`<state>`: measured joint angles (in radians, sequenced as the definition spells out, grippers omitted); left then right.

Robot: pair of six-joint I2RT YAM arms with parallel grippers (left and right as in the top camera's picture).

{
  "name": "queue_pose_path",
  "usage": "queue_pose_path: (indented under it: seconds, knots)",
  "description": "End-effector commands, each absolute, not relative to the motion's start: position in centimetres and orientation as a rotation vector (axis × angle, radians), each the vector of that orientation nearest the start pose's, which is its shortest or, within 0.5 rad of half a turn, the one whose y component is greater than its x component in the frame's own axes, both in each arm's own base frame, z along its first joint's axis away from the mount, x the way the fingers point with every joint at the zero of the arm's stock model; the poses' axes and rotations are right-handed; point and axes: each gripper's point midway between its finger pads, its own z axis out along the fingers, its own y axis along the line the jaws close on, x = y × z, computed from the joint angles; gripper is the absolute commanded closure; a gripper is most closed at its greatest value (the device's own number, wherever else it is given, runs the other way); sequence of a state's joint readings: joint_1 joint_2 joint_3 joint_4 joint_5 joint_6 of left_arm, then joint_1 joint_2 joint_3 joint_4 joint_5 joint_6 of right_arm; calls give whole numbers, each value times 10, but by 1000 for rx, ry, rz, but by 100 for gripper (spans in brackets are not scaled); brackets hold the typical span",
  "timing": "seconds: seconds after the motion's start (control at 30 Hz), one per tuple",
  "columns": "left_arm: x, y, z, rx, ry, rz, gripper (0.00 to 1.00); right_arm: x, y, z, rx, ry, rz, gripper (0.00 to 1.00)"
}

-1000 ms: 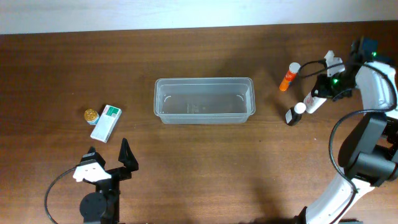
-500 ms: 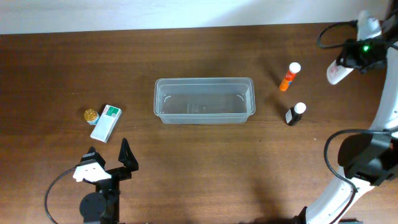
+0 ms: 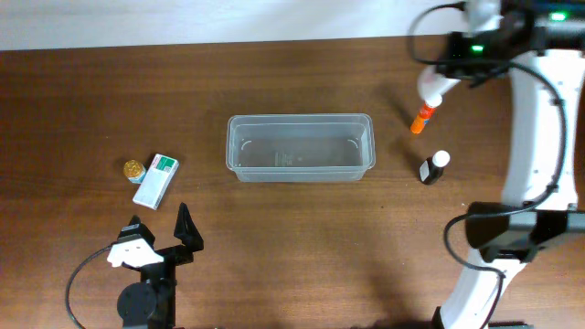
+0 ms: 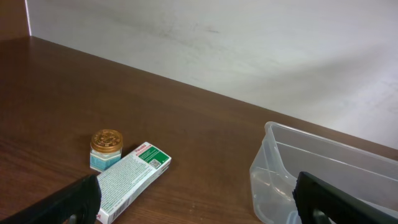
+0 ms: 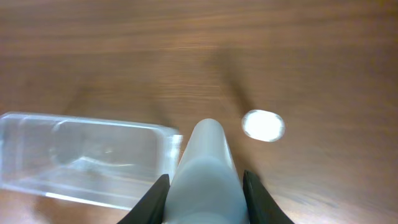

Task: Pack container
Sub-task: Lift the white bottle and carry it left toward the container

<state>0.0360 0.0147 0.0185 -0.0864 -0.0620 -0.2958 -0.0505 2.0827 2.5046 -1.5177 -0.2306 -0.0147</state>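
Note:
The container's end by the black bottle [image 3: 353,148] [image 5: 146,158] is empty, so next I will move my right gripper to the left in the overhead view, then down into that end to release there.
The clear plastic container [image 3: 300,147] stands empty at the table's middle; it also shows in the left wrist view [image 4: 323,171] and the right wrist view [image 5: 81,158]. My right gripper [image 3: 446,78] is shut on a white bottle [image 3: 431,85], held in the air right of the container; the bottle fills the right wrist view [image 5: 205,171] between the fingers. An orange bottle [image 3: 421,119] and a black bottle with a white cap [image 3: 433,167] are on the table to the right. My left gripper [image 3: 160,236] is open and empty near the front left.
A white-and-green box [image 3: 155,180] and a small gold-lidded jar [image 3: 134,169] lie left of the container; both show in the left wrist view, the box [image 4: 127,180] and the jar [image 4: 106,149]. A pale wall runs along the table's far edge.
My right gripper has lifted the white bottle off the table at the far right and carried it up and left, toward the container. The left arm has not moved.

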Motion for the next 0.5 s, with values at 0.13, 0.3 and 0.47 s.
queue_pose_path:
  seconds: [0.13, 0.3, 0.47]
  knots:
    - [245, 19, 157, -309, 1622, -145, 0, 452, 87, 290, -97, 2646, 263, 85]
    - [245, 19, 157, -309, 1622, -145, 1, 443, 108, 267, -83, 2715, 147, 85]
    - [245, 19, 157, -309, 1622, -145, 1, 434, 125, 229, -115, 2806, 99, 85]
